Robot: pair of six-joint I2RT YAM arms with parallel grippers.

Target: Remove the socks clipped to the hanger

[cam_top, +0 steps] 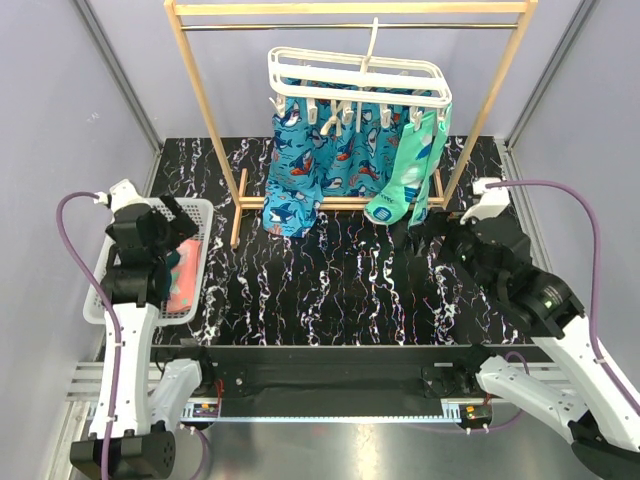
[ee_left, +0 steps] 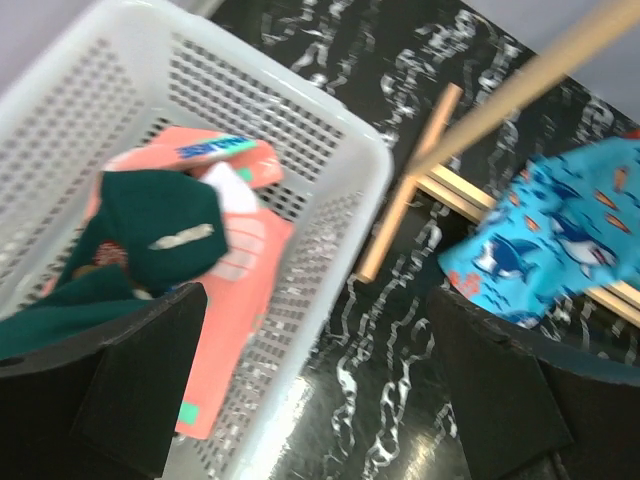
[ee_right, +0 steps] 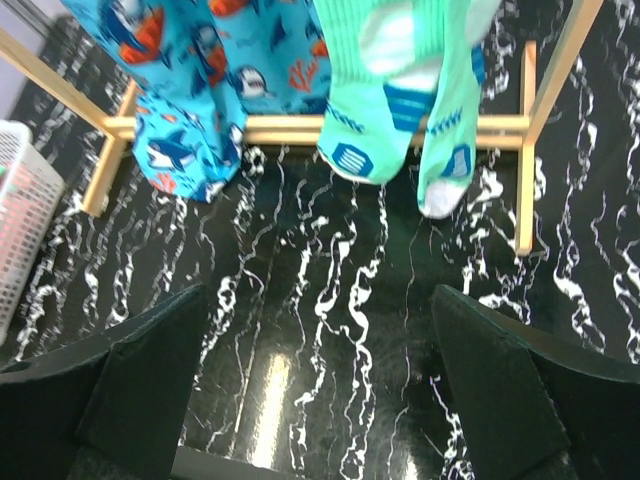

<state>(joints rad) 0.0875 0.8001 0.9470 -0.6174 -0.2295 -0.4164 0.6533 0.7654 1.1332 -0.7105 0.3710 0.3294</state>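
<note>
The mint socks still hang clipped, so the robot's right gripper will next go outward and to the left in the top view, around the front mint sock's middle (cam_top: pixel 405 173) (ee_right: pixel 388 45).
The white clip hanger (cam_top: pixel 358 78) hangs by its hook from the rail of the wooden stand. A bright blue shark-print garment (cam_top: pixel 310 165) and mint-green socks (cam_top: pixel 405 175) hang clipped to it; they also show in the right wrist view, the blue garment (ee_right: pixel 200 80) left of the mint socks (ee_right: pixel 400 100). A coral-pink sock (ee_left: pixel 235 250) and a dark teal sock (ee_left: pixel 150 225) lie in the white mesh basket (ee_left: pixel 330 215). My left gripper (cam_top: pixel 178 222) is open and empty over the basket's right rim. My right gripper (cam_top: pixel 432 238) is open and empty, just in front of the mint socks.
The tall wooden rail stand (cam_top: pixel 215 130) stands at the back of the black marbled table (cam_top: pixel 330 290), its base bars (ee_right: pixel 300 128) on the table. The mesh basket (cam_top: pixel 195 270) sits at the table's left edge. Grey walls close in the sides.
</note>
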